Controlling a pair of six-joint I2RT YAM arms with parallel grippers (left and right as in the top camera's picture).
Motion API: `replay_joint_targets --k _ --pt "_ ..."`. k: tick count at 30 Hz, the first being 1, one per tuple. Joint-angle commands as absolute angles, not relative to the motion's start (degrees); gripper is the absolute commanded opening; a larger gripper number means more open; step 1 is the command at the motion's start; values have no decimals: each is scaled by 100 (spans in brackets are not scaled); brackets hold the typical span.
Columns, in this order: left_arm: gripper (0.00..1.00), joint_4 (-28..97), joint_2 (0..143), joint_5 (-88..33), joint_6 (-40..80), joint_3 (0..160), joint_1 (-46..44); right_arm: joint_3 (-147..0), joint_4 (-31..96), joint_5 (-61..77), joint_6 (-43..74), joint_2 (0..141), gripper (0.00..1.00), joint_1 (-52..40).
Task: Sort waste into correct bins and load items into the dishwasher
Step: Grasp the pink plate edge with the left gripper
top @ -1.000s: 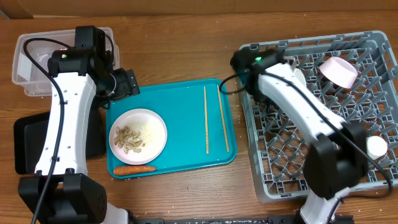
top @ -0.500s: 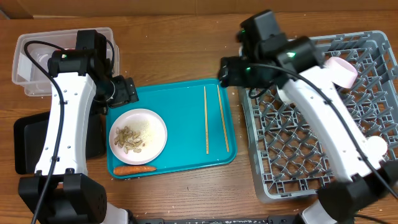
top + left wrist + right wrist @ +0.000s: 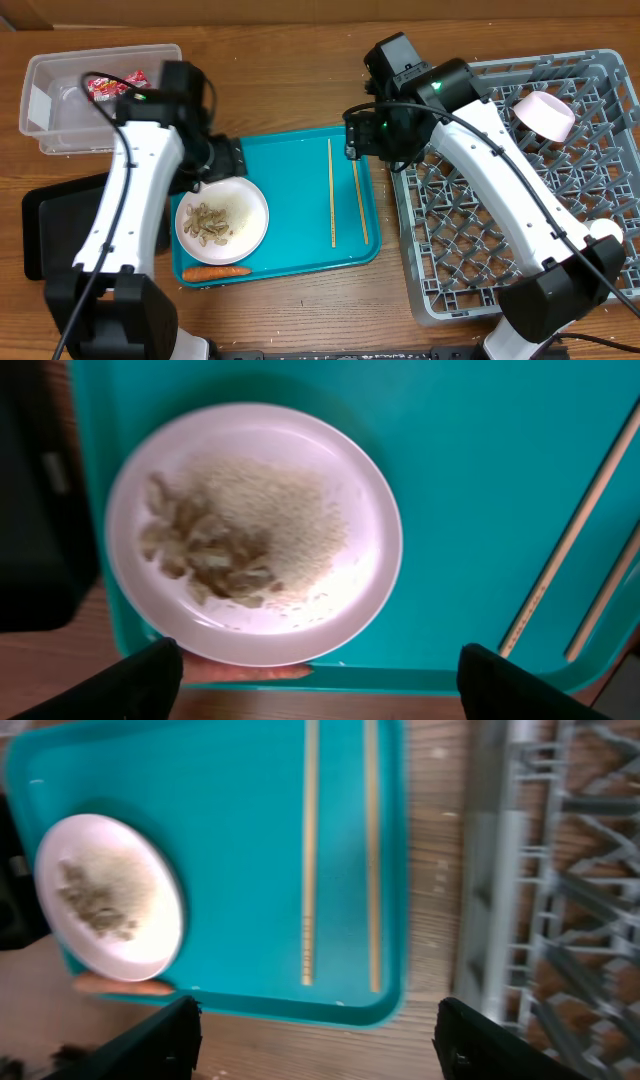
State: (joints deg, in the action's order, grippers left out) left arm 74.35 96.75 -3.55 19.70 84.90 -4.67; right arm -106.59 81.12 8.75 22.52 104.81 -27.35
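Next, my left gripper moves down and across onto the plate's chopstick-side rim [image 3: 267,217] [image 3: 399,545], clear of food, which lies below it and to its right in the overhead view.
A pale plate [image 3: 222,217] with seeds [image 3: 205,224] and rice [image 3: 240,208] sits on the teal tray's left side; it lies left of centre in the left wrist view [image 3: 250,530]. An orange carrot [image 3: 215,271] lies in front of it. Two chopsticks [image 3: 332,190] lie side by side on the tray's right part. My left gripper [image 3: 225,160] is open and empty above the plate's far edge. My right gripper [image 3: 356,135] is open and empty over the chopsticks' far ends. The red wrapper [image 3: 105,85] lies in the clear tub [image 3: 45,125]. The grey rack [image 3: 520,250] holds a pink bowl [image 3: 545,115] and a white cup [image 3: 605,235].
The teal tray [image 3: 290,160] lies between the bins and the rack. The black tray [image 3: 40,235] sits at the left, partly under my left arm. In the right wrist view, a strip of wooden table [image 3: 435,870] separates the teal tray from the rack [image 3: 560,870].
My left arm has swung from the clear tub to the right, over the plate, uncovering the wrapper in the tub. My right arm has moved from the rack to the left, over the tray's right edge.
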Motion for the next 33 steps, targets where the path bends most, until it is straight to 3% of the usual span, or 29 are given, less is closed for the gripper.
replay_joint_targets --k 1,12,20,33 --pt "87 7107 9590 -742 2276 7964 -808 -10685 8256 346 2257 10440 77 -2593" --pt "77 5509 9601 -569 2939 6733 -1732 -10685 8934 -99 2150 10438 77 -1734" --pt "63 4724 9601 -226 3409 6090 -2078 -10685 9393 -211 1680 10438 78 -1269" --pt "63 3968 9625 82 3889 5365 -2182 -10685 9594 -207 1559 10438 78 -934"
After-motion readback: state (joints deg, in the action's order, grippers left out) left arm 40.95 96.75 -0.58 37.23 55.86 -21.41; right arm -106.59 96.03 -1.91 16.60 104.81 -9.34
